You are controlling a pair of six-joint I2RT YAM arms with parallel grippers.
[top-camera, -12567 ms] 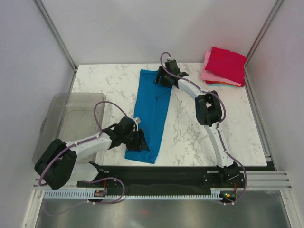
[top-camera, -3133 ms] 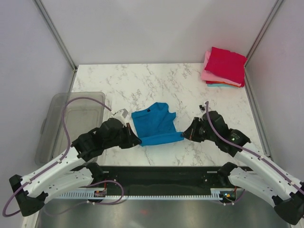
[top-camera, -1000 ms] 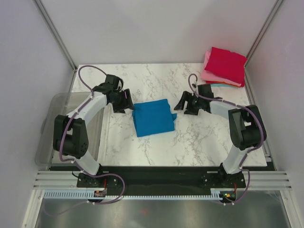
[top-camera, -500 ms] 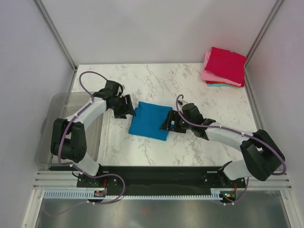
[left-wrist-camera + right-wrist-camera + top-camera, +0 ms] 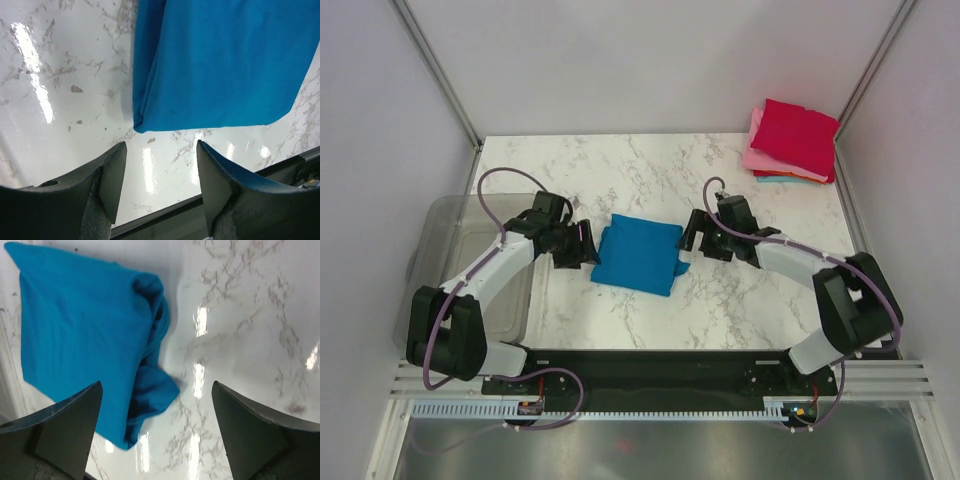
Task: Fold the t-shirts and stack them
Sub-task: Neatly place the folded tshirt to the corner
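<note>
My right gripper needs to go down and to the left in the top view next, onto the blue t-shirt's side edge near its far corner [image 5: 680, 234] [image 5: 154, 301], where folded layers bulge.
The blue t-shirt [image 5: 638, 254] lies folded into a rough square on the marble table [image 5: 720, 170], a loose flap sticking out at its right edge [image 5: 150, 390]. My left gripper [image 5: 586, 244] is open and empty just off the shirt's left edge; the shirt shows in its wrist view [image 5: 215, 60]. My right gripper [image 5: 692, 236] is open and empty just off the shirt's right edge. A stack of folded shirts sits at the far right corner, crimson red [image 5: 794, 136] on top, pink [image 5: 760, 156] and teal [image 5: 782, 179] below.
A clear grey plastic bin [image 5: 460, 262] stands at the table's left edge, beside my left arm. Frame posts rise at the two far corners. The black rail [image 5: 650, 365] runs along the near edge.
Over the sequence the long blue shirt was folded into a square. Since half a second ago my right gripper has pulled back right off the shirt, and my left gripper shifted slightly down its left edge.
</note>
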